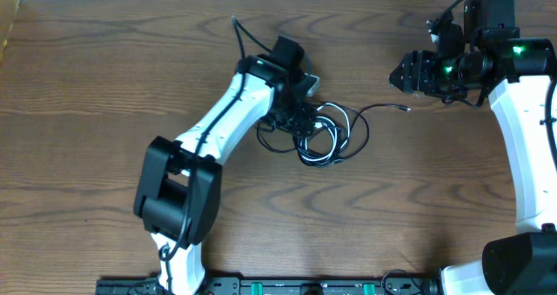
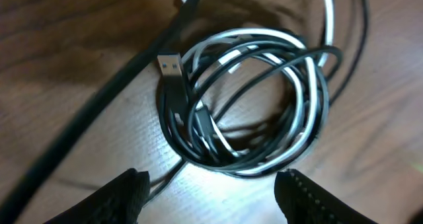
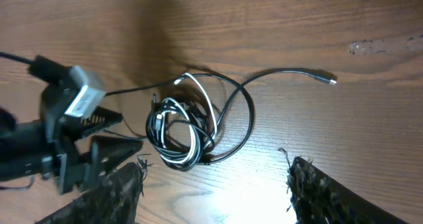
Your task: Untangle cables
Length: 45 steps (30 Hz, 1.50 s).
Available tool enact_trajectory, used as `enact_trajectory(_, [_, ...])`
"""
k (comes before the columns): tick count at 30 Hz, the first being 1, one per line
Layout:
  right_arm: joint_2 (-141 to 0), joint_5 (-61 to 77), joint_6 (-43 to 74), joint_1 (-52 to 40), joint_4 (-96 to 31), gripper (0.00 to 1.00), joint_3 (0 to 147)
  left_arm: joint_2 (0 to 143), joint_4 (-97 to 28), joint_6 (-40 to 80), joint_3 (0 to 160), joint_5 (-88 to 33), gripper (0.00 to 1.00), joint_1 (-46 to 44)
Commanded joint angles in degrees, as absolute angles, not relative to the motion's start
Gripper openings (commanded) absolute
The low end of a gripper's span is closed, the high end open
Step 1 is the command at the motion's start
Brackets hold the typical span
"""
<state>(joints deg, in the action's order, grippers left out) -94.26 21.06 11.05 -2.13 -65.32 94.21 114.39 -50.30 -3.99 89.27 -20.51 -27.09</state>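
The black loop beside the USB plug is beyond my left gripper's open fingers, so I will lower that gripper toward the right in the overhead view onto the loop.
A thin black cable (image 1: 359,121) and a shorter white cable (image 1: 324,152) lie coiled together in a tangle on the wooden table. The black cable's free plug end (image 1: 406,109) trails out to the right. My left gripper (image 1: 300,121) is open and hovers just left of the tangle. In the left wrist view the coil (image 2: 264,112) lies just beyond the open fingers (image 2: 211,194), with a USB plug (image 2: 170,67) at its left. My right gripper (image 1: 402,76) is open and empty, up and to the right of the cables. In its wrist view the tangle (image 3: 188,128) and plug end (image 3: 324,78) show beyond the fingers (image 3: 215,184).
The left arm's thicker black wire (image 2: 99,112) runs past the coil's left side. The left arm (image 1: 218,130) stretches diagonally from the front left. The right arm (image 1: 522,130) stands along the right edge. Bare wooden table (image 1: 418,208) surrounds the tangle.
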Motion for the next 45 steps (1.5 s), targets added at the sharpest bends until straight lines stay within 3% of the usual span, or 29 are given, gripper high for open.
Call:
enact_trajectory(1, [-94.5,20.9,9.7,-2.3,-65.4,0.69,94.0,117.0,-49.0,-2.3,89.0,-16.2,0.67,-27.4])
enact_trajectory(24, [-95.0,20.9,9.5,-2.7,-65.4,0.73,93.9,120.2,-41.9,-1.4,85.6,-16.2,0.65,-29.6])
enact_trajectory(30, [-95.0,20.9,9.5,-2.7,-65.4,0.74,93.9,120.2,-38.4,-1.4,85.5,-16.2,0.51,-30.3])
enact_trajectory(35, [-95.0,20.9,9.5,-2.8,-65.5,0.74,93.9,120.2,-37.6,-1.4,85.5,-16.2,0.31,-30.3])
enact_trajectory(45, [-95.0,20.9,9.5,-3.6,-65.4,0.74,93.9,120.2,-38.3,0.1,83.4,-21.8,0.30,-32.1])
